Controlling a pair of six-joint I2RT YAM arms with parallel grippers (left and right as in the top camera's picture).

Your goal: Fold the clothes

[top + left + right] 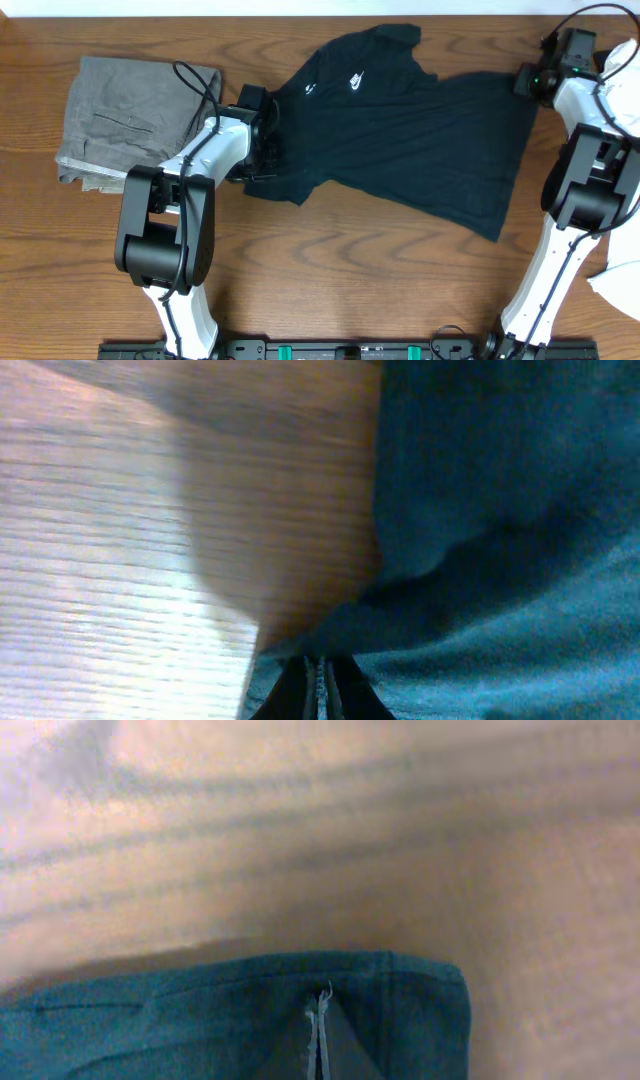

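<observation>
My right gripper holds the hemmed edge and needs to pull it a little outward, onto the bare wood beyond it, and let it go, because the T-shirt (400,140) is lying slanted.
A black T-shirt (400,140) with a small white chest logo (353,83) lies spread and slanted across the wooden table. My left gripper (268,140) sits at its left sleeve. In the left wrist view the jaws (321,680) are pressed together with the dark fabric (500,510) bunched around them. My right gripper (522,80) is at the shirt's far right corner. In the right wrist view the fingers (320,1015) are shut on the hemmed edge of the T-shirt (150,1020). Folded grey trousers (120,120) lie at the left.
A white garment (622,60) shows at the right edge behind the right arm, and more white cloth (618,278) lies at the lower right. Bare wood table (350,270) runs along the front. Both arm bases stand at the near edge.
</observation>
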